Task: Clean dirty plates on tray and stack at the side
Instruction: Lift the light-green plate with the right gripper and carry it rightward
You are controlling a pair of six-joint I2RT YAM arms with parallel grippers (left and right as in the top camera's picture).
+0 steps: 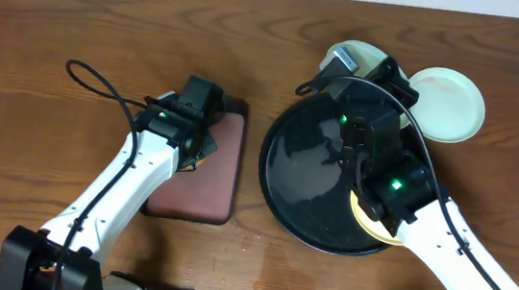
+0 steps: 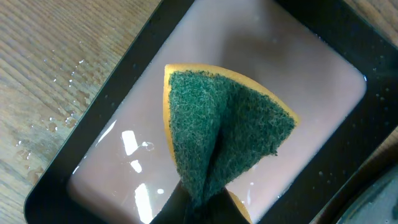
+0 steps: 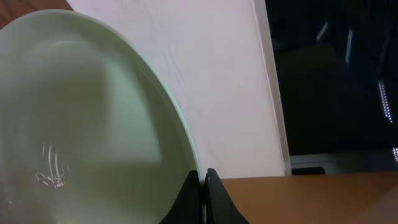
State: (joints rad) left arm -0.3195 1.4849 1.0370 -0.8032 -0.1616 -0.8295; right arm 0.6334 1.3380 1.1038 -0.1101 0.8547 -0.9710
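The second pale plate (image 1: pixel 449 105) lies off the tray. My right gripper swings right in the overhead view next, lowers its plate onto that one and releases it.
My right gripper (image 3: pixel 202 178) is shut on the rim of a pale mint plate (image 3: pixel 81 124) and holds it tilted up. In the overhead view this gripper (image 1: pixel 352 70) and held plate (image 1: pixel 366 52) are at the far edge of the round black tray (image 1: pixel 286 167). A yellow plate (image 1: pixel 364 224) lies on the tray's near right part, mostly under my right arm. A second pale plate (image 1: pixel 447 105) lies on the bare wood to the right of the tray. My left gripper (image 2: pixel 202 208) is shut on a green and yellow sponge (image 2: pixel 224 124).
The sponge hangs over a rectangular maroon tray (image 2: pixel 118 155) with a black rim and a wet film; it also shows in the overhead view (image 1: pixel 216 189), left of the black tray. Water drops lie on the wood (image 2: pixel 62 118) beside it.
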